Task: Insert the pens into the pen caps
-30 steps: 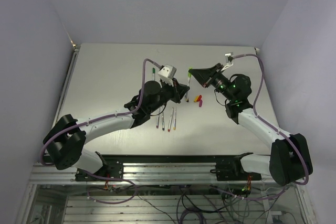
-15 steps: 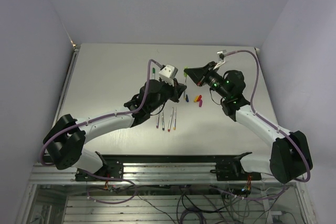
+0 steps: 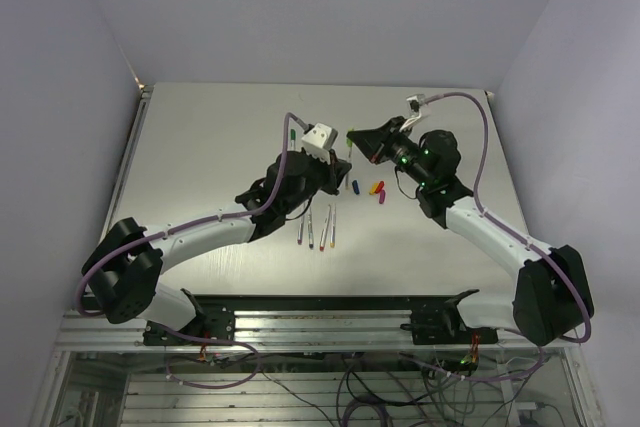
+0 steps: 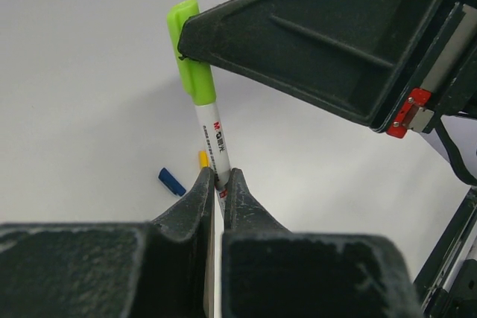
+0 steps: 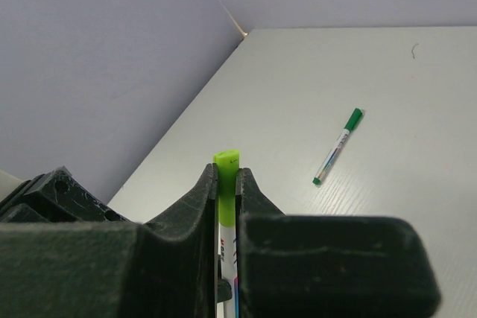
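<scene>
My left gripper holds the white pen, and the lime cap is already on the pen's end. I will swing the gripper down toward the tabletop [image 3: 300, 134] beside the green-capped pen and release the white pen there.
A white pen [image 4: 212, 138] is held between both grippers above the table, with a lime green cap [image 4: 189, 56] sitting on its upper end. My left gripper [image 4: 218, 177] is shut on the pen's lower barrel. My right gripper [image 5: 226, 174] is shut on the lime cap [image 5: 226, 163], and the pen's barrel [image 5: 227, 251] runs down between its fingers. In the top view the left gripper [image 3: 343, 170] and right gripper [image 3: 362, 143] meet at mid-table. Several uncapped pens [image 3: 322, 230] lie side by side in front of them.
Loose caps lie right of the left gripper: blue [image 3: 357, 185], red and yellow [image 3: 377, 187], purple [image 3: 382, 199]. The blue cap [image 4: 171, 182] and yellow cap [image 4: 203, 158] also show under the held pen. A green-capped pen [image 3: 291, 134] lies at the back left.
My right gripper has moved left with the lime cap and closed in on the left gripper. The cap now sits over the pen's end.
</scene>
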Robot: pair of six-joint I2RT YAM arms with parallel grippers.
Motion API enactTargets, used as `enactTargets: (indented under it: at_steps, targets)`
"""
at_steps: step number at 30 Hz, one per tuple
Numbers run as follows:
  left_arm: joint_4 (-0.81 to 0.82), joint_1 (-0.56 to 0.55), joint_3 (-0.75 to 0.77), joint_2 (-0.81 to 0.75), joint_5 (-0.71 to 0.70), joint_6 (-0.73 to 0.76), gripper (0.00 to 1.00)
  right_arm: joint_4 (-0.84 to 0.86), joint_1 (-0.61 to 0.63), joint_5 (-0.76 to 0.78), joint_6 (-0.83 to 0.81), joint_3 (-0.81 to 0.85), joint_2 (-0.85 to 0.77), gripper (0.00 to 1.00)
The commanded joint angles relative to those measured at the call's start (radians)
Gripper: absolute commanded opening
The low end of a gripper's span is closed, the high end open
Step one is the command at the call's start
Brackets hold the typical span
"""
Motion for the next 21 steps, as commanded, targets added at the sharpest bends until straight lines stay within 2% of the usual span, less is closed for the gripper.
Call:
enactTargets:
  at_steps: [1, 4, 9, 16, 21]
  targets:
    - [0.144, 0.008, 0.087, -0.042, 0.008, 0.013, 0.07, -0.170, 0.029, 0.004, -0.027, 0.031, -0.002, 0.09]
    - [0.078, 0.007, 0.074, -0.031, 0.053, 0.023, 0.07, -0.170, 0.030, 0.040, -0.039, 0.064, -0.019, 0.20]
    - [0.003, 0.008, 0.038, -0.018, 0.079, 0.021, 0.07, -0.192, 0.029, 0.117, -0.077, 0.126, -0.055, 0.30]
    - [-0.079, 0.008, 0.026, 0.011, -0.014, 0.007, 0.07, -0.262, 0.029, 0.249, -0.148, 0.120, -0.168, 0.41]
    - [-0.139, 0.021, 0.079, 0.073, -0.068, -0.023, 0.07, -0.306, 0.029, 0.290, -0.151, 0.072, -0.253, 0.45]
